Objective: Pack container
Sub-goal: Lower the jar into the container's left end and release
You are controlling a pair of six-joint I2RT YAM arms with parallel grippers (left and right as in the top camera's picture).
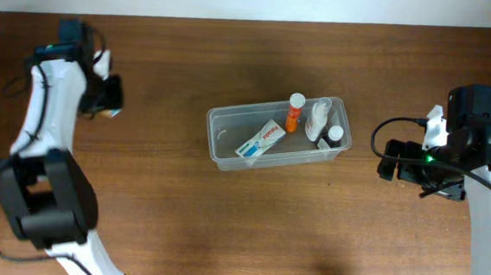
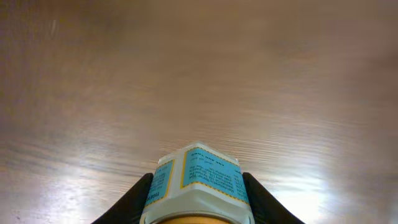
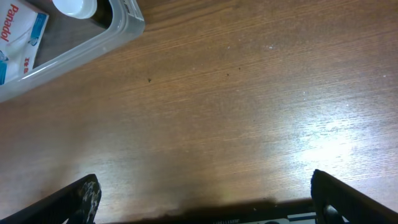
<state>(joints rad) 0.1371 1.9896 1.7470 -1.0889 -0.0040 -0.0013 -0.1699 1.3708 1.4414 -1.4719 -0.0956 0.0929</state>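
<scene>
My left gripper moves the white bottle with the blue label across to the container next, then lowers it into the container's end (image 1: 234,132) beside the white medicine box.
The clear plastic container (image 1: 220,123) sits at the table's middle and holds a white medicine box (image 1: 261,139), an orange bottle (image 1: 293,112), a white bottle (image 1: 317,119) and a small dark bottle (image 1: 335,136). Its corner shows at the top left of the right wrist view (image 3: 124,28). My left gripper (image 2: 198,196) is at the far left of the table (image 1: 101,97), shut on a white bottle with a blue label (image 2: 199,180). My right gripper (image 3: 205,199) (image 1: 400,161) is open and empty over bare wood, right of the container.
The wooden table (image 1: 222,223) runs across the whole view, with a white wall strip along the back edge. Black cables (image 1: 393,130) hang by the right arm.
</scene>
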